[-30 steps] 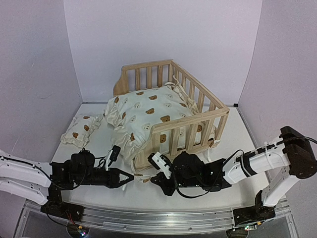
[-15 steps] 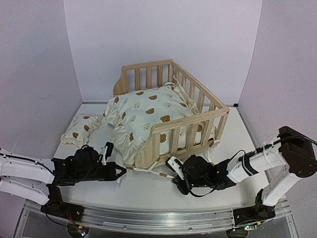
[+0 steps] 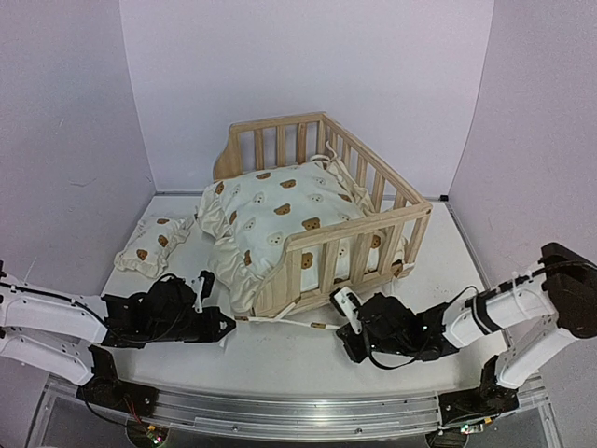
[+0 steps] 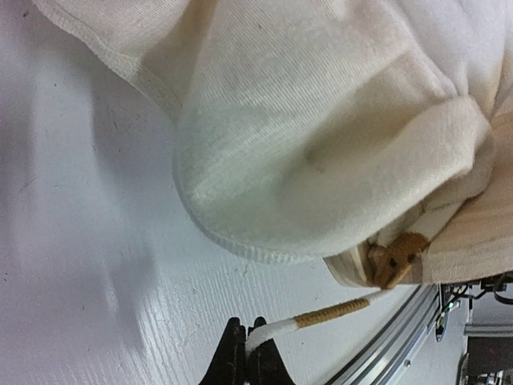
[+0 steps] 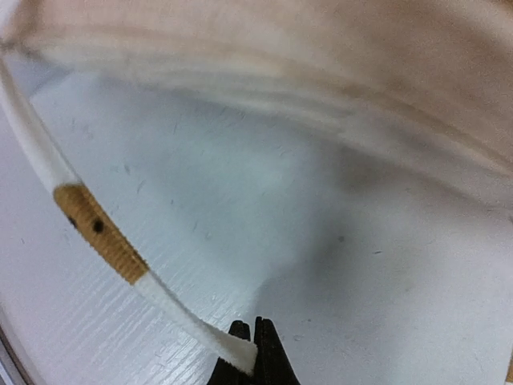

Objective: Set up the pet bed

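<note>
The tie goes along the front bar's lower edge [image 3: 378, 281] with my right gripper next, and the gripper releases it. That edge runs to my gripper's right in the top view.
The pine pet bed frame [image 3: 359, 238] stands mid-table with the bear-print cushion [image 3: 280, 219] in it, the ruffle spilling over the open left side. The small matching pillow [image 3: 145, 247] lies on the table to the left. At the frame's near corner, my left gripper [image 3: 227, 326] is shut on a cushion tie [image 4: 337, 311], white with a brown band. My right gripper [image 3: 341, 329] is shut on the end of another tie [image 5: 100, 233]. Both ties [image 3: 280, 319] run taut along the table below the front rail. In the wrist views, the left gripper [image 4: 244, 353] and right gripper [image 5: 252, 353] pinch the ties at their tips.
Purple walls close in the back and both sides. The metal rail [image 3: 298, 411] with the arm bases runs along the near edge. The wooden frame [image 5: 321, 48] hangs close above my right gripper, and the cushion ruffle [image 4: 321, 136] sits just over my left one.
The two grippers have drawn apart: the left pulled back to the left, the right slid to the right along the front rail. The ties between them are now stretched out.
</note>
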